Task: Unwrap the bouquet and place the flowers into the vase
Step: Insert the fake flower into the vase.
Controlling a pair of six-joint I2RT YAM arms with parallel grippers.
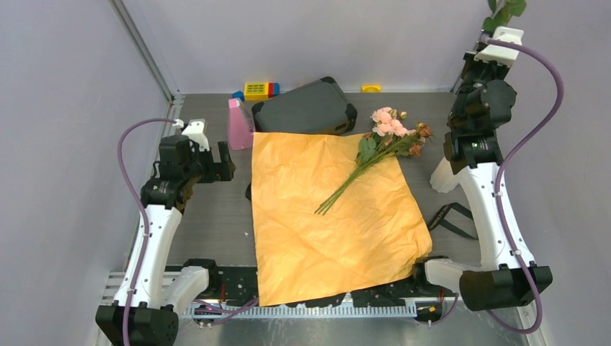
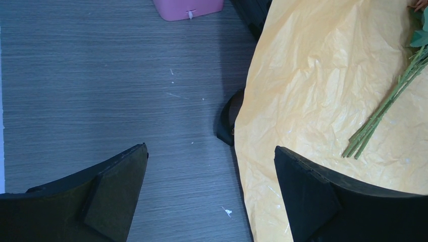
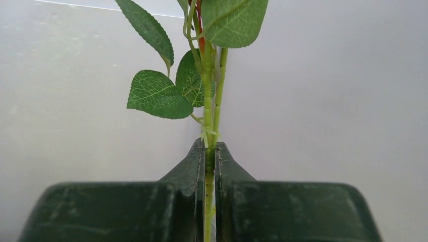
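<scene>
My right gripper draws the green stem back and down into the small white vase (image 1: 441, 176) next and releases it, since the vase stands below and back from it.
The orange wrapping paper (image 1: 328, 209) lies spread flat on the table. On its far right corner rests the bunch of flowers (image 1: 393, 133), pink roses pointing away and stems (image 2: 383, 108) pointing toward the paper's middle. My right gripper (image 3: 209, 151) is raised high at the far right, shut on a thin green flower stem (image 3: 208, 101) with leaves (image 1: 506, 10) above the fingertips. My left gripper (image 2: 210, 148) hovers open over bare table at the paper's left edge, holding nothing. The small white vase (image 1: 441, 176) stands beside the right arm, partly hidden by it.
A pink wedge-shaped object (image 1: 238, 126) and a black case (image 1: 306, 108) sit behind the paper. Coloured blocks (image 1: 259, 89) and a small yellow piece (image 1: 371, 88) line the back wall. A black ribbon (image 1: 450, 216) lies right of the paper. A dark object (image 2: 229, 118) pokes out under its left edge.
</scene>
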